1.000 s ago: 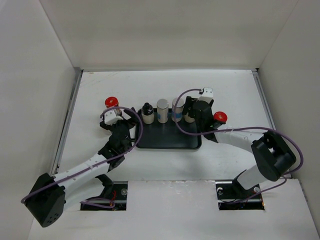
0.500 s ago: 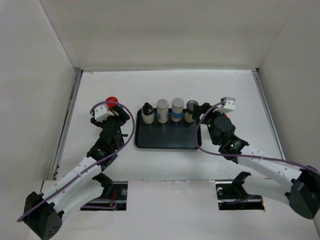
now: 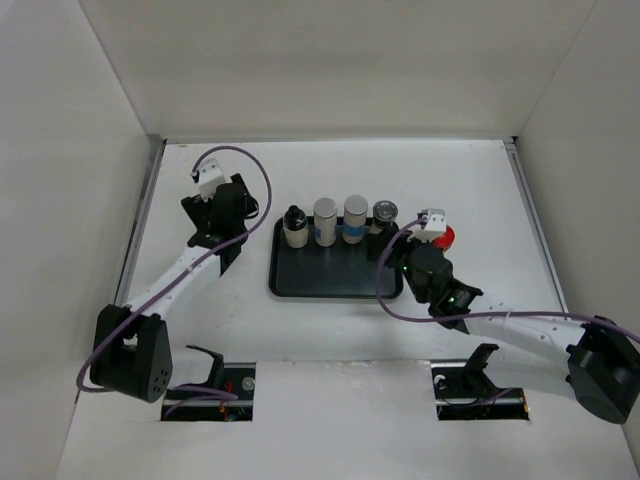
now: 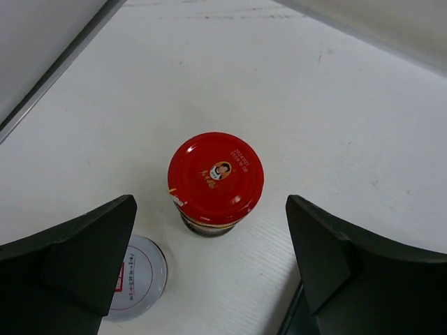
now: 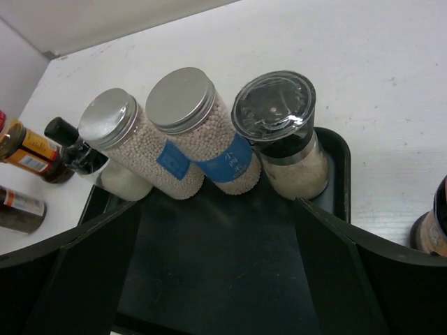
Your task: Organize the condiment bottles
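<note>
The left gripper comes down over the jar's red lid (image 4: 216, 179) next, fingers kept open, because the jar already shows between them but still stands lower than their ends.
Four condiment bottles stand in a row at the far side of the black tray (image 3: 335, 282): a black-capped bottle (image 3: 295, 225), two white cylinders with blue labels (image 3: 325, 220) (image 3: 355, 218) and a jar (image 3: 385, 214) with a clear and black top. They also show in the right wrist view (image 5: 272, 115). My right gripper (image 3: 398, 262) (image 5: 216, 209) is open and empty over the tray, just short of the row. A red-lidded jar (image 3: 444, 236) stands right of the tray. My left gripper (image 3: 228, 226) (image 4: 209, 209) is open, its fingers on either side of another red-lidded jar (image 4: 215, 178). A white-lidded jar (image 4: 140, 276) stands beside it.
White walls close in the table on the left, far and right sides. A metal rail (image 3: 140, 230) runs along the left edge. The tray's left rim (image 4: 293, 322) lies just right of my left gripper. Two brown bottles (image 5: 24, 157) show left of the tray.
My left arm has swung away to the far left and now hangs over the left red-lidded jar. My right gripper has drawn back from the bottle row towards the near side.
</note>
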